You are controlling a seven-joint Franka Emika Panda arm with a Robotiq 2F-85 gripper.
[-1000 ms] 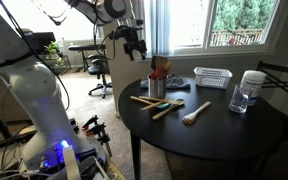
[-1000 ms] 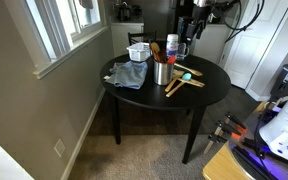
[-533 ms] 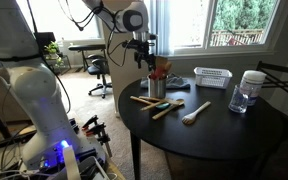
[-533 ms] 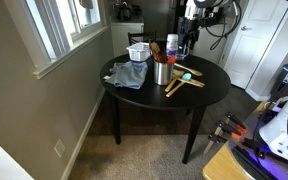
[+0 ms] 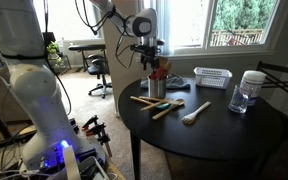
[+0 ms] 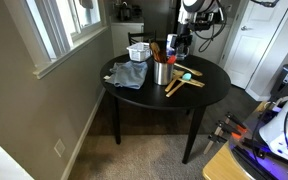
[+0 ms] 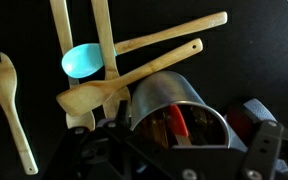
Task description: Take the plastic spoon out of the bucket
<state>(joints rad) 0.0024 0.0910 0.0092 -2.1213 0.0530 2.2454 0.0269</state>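
The red plastic spoon [image 7: 179, 122] shows in the gap between the gripper's spread fingers, so the gripper will next move down and further over the bucket's opening onto that spoon.
The bucket [image 5: 156, 88] is a small shiny metal pail near the round black table's edge, seen in both exterior views [image 6: 162, 72]. Several utensils stand in it, among them a red plastic spoon [image 7: 179, 122] and wooden handles. In the wrist view the bucket [image 7: 184, 95] lies directly under my gripper [image 7: 174, 150], whose fingers are spread to either side of its rim. My gripper [image 5: 151, 62] is open and empty, just above the utensil tops [image 6: 177, 46]. It touches nothing that I can see.
Wooden spatulas [image 7: 134, 70], a wooden fork [image 7: 9, 90] and a blue spoon [image 7: 82, 60] lie on the table beside the bucket. A white slotted basket [image 5: 212, 77], a clear lidded jar [image 5: 250, 90] and a blue cloth [image 6: 129, 75] are also on the table.
My gripper has moved from beyond the table's edge toward the bucket and lower, and is now over it. The objects on the table have not moved.
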